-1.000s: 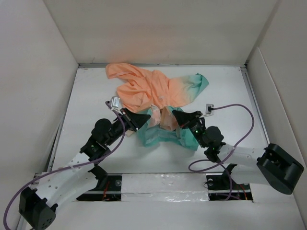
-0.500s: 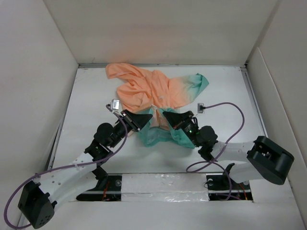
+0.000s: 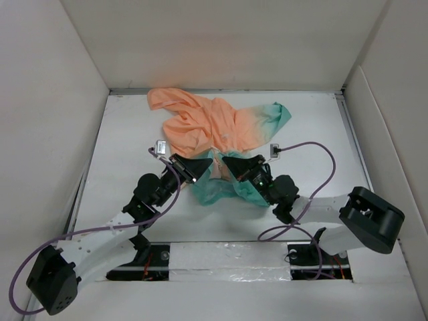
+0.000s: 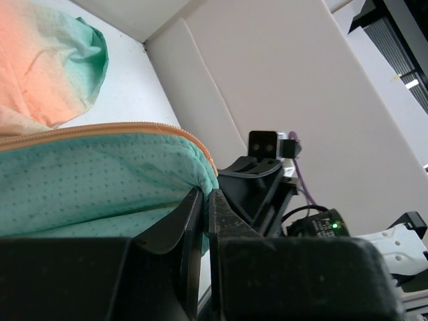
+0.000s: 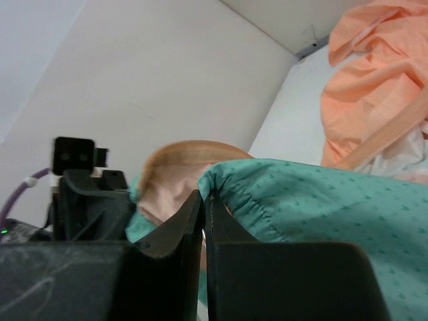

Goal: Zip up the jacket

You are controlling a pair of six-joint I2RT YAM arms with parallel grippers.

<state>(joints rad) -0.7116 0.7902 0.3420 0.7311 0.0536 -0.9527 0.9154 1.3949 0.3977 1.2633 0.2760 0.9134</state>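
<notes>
My right gripper draws the jacket's hem corner back and down onto the bare near part of the table next and releases it there.
The jacket lies crumpled on the white table, peach-orange at the back, teal at the near hem. My left gripper is shut on the teal hem corner by the orange zipper edge, pinched between its fingers. My right gripper is shut on the other teal hem corner, with a peach flap folded beside it. The two grippers hold the hem corners close together, well above the table. The zipper slider is not visible.
White walls enclose the table on three sides. A purple cable loops from the right arm over the table's right part. Bare table surface lies left of the jacket.
My right gripper has moved left with its hem corner, closing the gap to my left gripper. The left gripper has shifted slightly right.
</notes>
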